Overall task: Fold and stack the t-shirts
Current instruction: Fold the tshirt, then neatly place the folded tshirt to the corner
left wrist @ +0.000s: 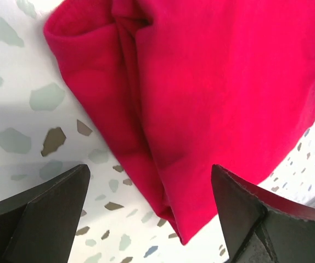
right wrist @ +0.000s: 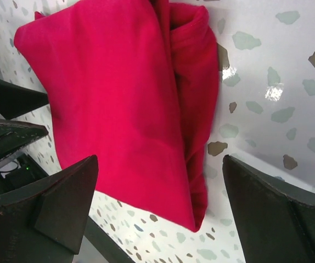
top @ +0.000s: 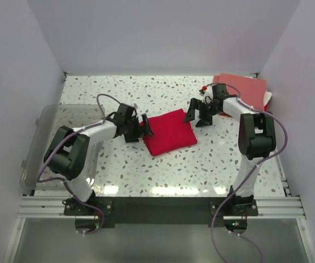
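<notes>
The shirt's layered side edge (top: 188, 129) (right wrist: 184, 167) is between my right gripper's open fingers, so next I need to move my right gripper down and to the left in the top view onto it.
A crimson-red t-shirt (top: 168, 132), folded into a flat rectangle, lies on the terrazzo table at the middle. It also shows in the left wrist view (left wrist: 218, 93) and the right wrist view (right wrist: 119, 104). My left gripper (top: 138, 128) is open at the shirt's left corner, which lies between its fingers (left wrist: 42, 219). My right gripper (top: 197, 114) is open at the shirt's far right corner, its fingers (right wrist: 53, 208) apart on either side of it. A salmon-pink folded shirt (top: 244, 87) tops a stack at the far right, with red and white edges (top: 267, 98) showing beneath.
A clear plastic bin (top: 58, 145) sits at the left edge of the table under the left arm. White walls enclose the table on three sides. An aluminium rail (top: 157, 207) runs along the near edge.
</notes>
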`<state>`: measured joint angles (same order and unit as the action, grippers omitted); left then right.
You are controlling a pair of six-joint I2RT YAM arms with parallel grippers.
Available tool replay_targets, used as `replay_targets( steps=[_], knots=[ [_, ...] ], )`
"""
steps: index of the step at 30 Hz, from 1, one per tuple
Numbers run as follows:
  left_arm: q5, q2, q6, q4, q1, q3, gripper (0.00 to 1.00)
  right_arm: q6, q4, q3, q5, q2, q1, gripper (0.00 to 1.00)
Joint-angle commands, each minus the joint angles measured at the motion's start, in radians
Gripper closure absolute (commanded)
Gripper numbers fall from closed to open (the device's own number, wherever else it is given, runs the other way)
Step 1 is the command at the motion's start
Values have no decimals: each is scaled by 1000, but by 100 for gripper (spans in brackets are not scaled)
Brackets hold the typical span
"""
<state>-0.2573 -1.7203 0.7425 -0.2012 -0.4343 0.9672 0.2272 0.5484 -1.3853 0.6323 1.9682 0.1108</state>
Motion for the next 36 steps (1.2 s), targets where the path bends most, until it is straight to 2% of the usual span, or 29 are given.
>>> replay_targets(
  steps=[1,10,19,28,34,36],
  knots=[
    [15,-21,9,43,-1,5,3,0,-97,20,44,12,0,1],
    [-39,-81,49,129,-23,-21,4,21,-188,89,44,34,6,2],
    [-30,-122,51,118,-61,-2,22,32,-229,172,27,4,108,2],
    [-17,-162,47,117,-87,1,46,106,-308,244,9,-29,210,4],
    [-13,-182,47,117,-104,2,55,129,-320,243,-29,-40,259,6],
    [-11,-186,47,115,-109,4,56,138,-329,244,-57,-43,271,11]
  ],
)
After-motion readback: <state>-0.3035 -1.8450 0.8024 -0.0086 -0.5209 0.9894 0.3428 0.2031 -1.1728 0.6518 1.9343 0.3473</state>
